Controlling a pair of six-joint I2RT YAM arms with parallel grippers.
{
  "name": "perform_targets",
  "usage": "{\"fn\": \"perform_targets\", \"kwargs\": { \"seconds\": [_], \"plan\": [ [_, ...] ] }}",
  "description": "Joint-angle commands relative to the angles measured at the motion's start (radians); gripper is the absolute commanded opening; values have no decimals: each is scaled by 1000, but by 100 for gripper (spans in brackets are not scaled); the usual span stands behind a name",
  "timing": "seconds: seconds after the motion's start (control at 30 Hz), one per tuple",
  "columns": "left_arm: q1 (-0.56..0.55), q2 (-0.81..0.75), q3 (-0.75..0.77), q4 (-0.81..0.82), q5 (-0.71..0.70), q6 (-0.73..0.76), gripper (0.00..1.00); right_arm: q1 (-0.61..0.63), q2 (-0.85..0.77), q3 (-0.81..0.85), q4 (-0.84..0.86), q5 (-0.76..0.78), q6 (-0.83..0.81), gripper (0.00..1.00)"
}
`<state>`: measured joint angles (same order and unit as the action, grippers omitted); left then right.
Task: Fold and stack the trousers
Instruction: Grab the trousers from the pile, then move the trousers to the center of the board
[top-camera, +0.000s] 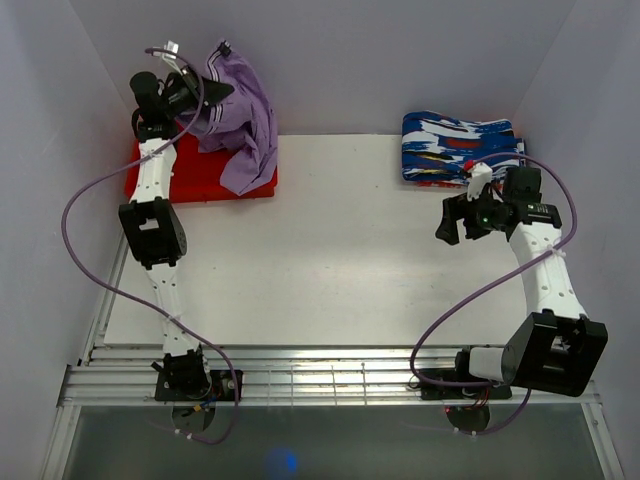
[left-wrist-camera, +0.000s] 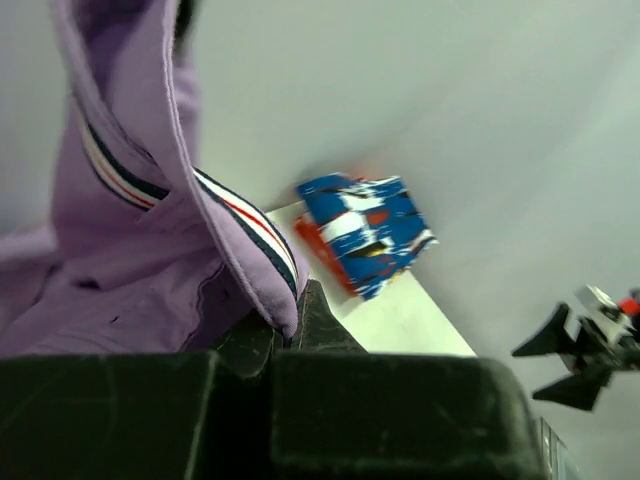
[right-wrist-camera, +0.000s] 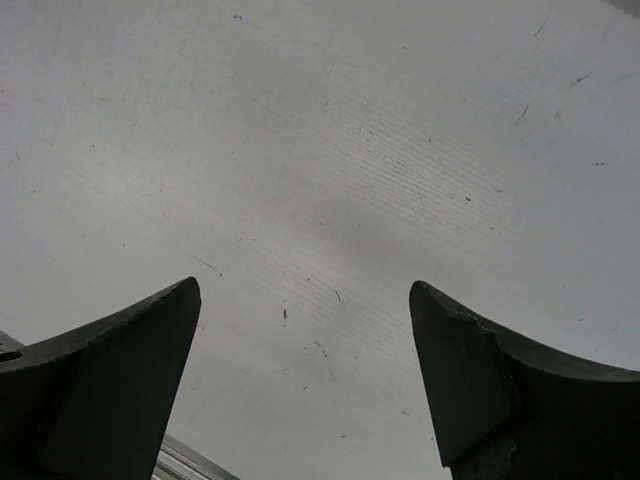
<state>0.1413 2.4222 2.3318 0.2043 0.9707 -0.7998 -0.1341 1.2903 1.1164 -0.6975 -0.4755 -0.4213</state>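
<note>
I will lift my left gripper next, swing it toward the right in the top view, then lower it and release the trousers (top-camera: 244, 115) there, because the middle of the white table is bare.
The lilac trousers (top-camera: 244, 115) hang bunched from my left gripper (top-camera: 215, 92) at the far left, their lower end resting on a red bin (top-camera: 195, 175). In the left wrist view the purple cloth (left-wrist-camera: 130, 250), with a striped white, red and navy band, is pinched between my shut fingertips (left-wrist-camera: 318, 310). My right gripper (top-camera: 460, 222) is open and empty, hovering over the bare table at the right; its two fingers (right-wrist-camera: 130, 350) stand wide apart in the right wrist view.
A folded blue-white-red patterned pile (top-camera: 460, 147) lies at the back right of the white table (top-camera: 330, 250); it also shows in the left wrist view (left-wrist-camera: 365, 230). White walls enclose the workspace on three sides. A metal rail (top-camera: 330, 375) runs along the near edge.
</note>
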Motion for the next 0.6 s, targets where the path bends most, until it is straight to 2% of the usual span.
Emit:
{"fn": "perform_targets", "kwargs": {
  "seconds": [0.0,0.1,0.27,0.33,0.43,0.57],
  "plan": [
    [-51,-215,87,99,74,-76,0,5,-42,59,24,-37,18,90],
    [-110,-296,83,103,118,-67,0,5,-60,69,33,-48,16,90],
    [-275,-432,29,106,189,-9,0,5,-92,79,52,-68,15,90],
    [-337,-514,-9,106,191,8,0,5,-115,85,62,-77,13,90],
    [-411,-554,-48,106,194,16,0,5,-140,92,69,-89,10,90],
    [-503,-609,-199,99,209,30,0,1,-184,103,75,-66,-11,90]
  ]
}}
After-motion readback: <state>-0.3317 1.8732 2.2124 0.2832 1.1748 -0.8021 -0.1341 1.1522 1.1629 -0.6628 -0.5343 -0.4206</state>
